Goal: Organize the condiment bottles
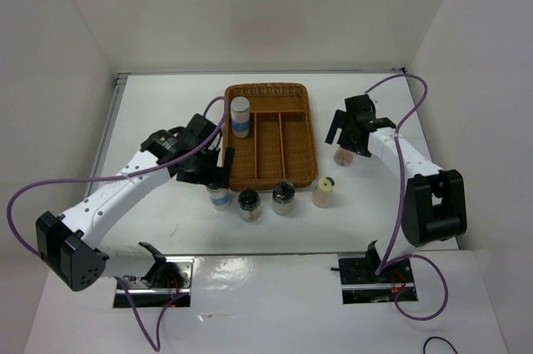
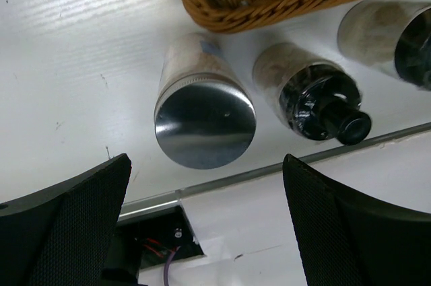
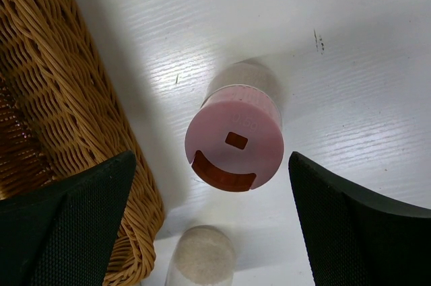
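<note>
My left gripper will go down around the bottle's silver top (image 2: 205,124) next, with one finger going into the gap beside the black-capped bottle, because the silver top is still below the fingers.
One white, blue-banded bottle (image 1: 240,117) stands upright in the wicker tray's left compartment. The other white bottle (image 1: 219,197), with its silver top (image 2: 205,121), stands on the table in front of the tray's near left corner. My left gripper (image 1: 218,172) (image 2: 205,171) hangs open just above it, holding nothing. Two black-capped bottles (image 1: 249,204) (image 1: 284,197) and the cream yellow-capped bottle (image 1: 324,191) stand in a row to its right. The pink-capped bottle (image 1: 343,156) (image 3: 234,145) stands right of the tray, below my open right gripper (image 1: 348,142) (image 3: 212,159).
The brown wicker tray (image 1: 296,94) has long divided compartments and sits mid-table; its rim (image 3: 60,97) lies close to my right gripper's left finger. In the left wrist view the nearest black-capped bottle (image 2: 323,101) stands just right of the silver top. White walls enclose the table.
</note>
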